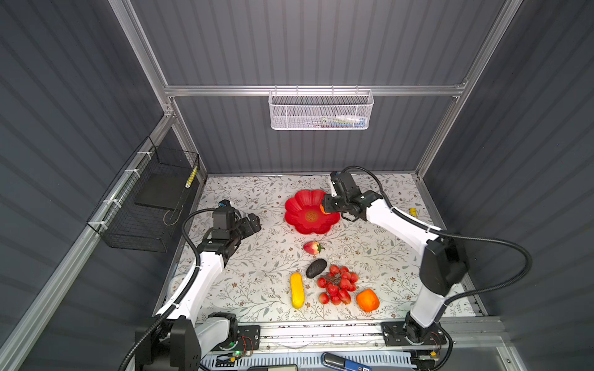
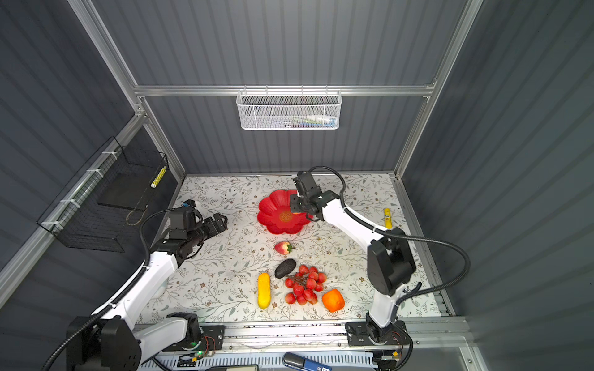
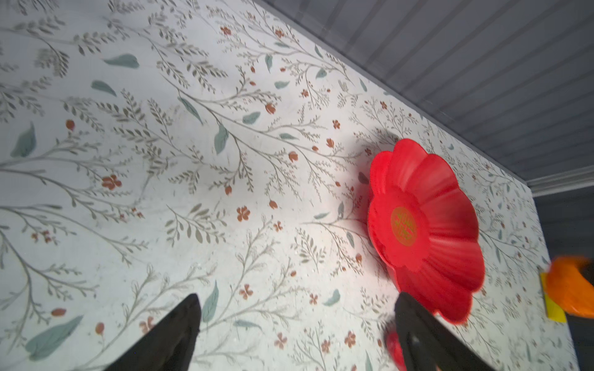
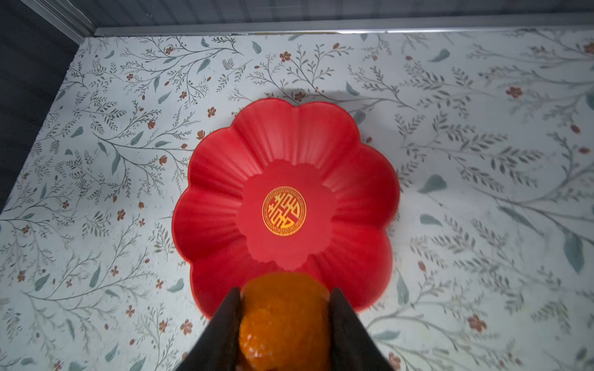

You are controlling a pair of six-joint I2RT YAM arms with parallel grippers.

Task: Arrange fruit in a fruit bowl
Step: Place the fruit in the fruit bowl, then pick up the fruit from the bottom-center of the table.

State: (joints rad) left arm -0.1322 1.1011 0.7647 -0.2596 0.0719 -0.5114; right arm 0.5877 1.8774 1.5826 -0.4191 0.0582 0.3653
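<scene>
Next, my left gripper swings back toward my base and down to the long yellow fruit below, onto its far end (image 1: 296, 278), where it narrows.
The red flower-shaped fruit bowl (image 1: 300, 202) (image 4: 289, 135) stands at the back middle of the table. My right gripper (image 4: 284, 290) is shut on a small orange (image 1: 324, 209) (image 4: 284, 321) and holds it just above the bowl's right rim. The inside of the bowl is bare. My left gripper (image 3: 297, 298) (image 1: 254, 225) hovers open and empty to the left of the bowl. In front lie a strawberry (image 1: 312, 247), a dark avocado (image 1: 316, 268), a bunch of red berries (image 1: 338, 284), a long yellow fruit (image 1: 297, 290) and a large orange (image 1: 367, 300).
A small yellow tube (image 1: 412, 212) lies near the table's right edge. A white mesh basket (image 1: 320, 110) hangs on the back wall and a black wire basket (image 1: 148, 199) on the left wall. Grey walls close in three sides.
</scene>
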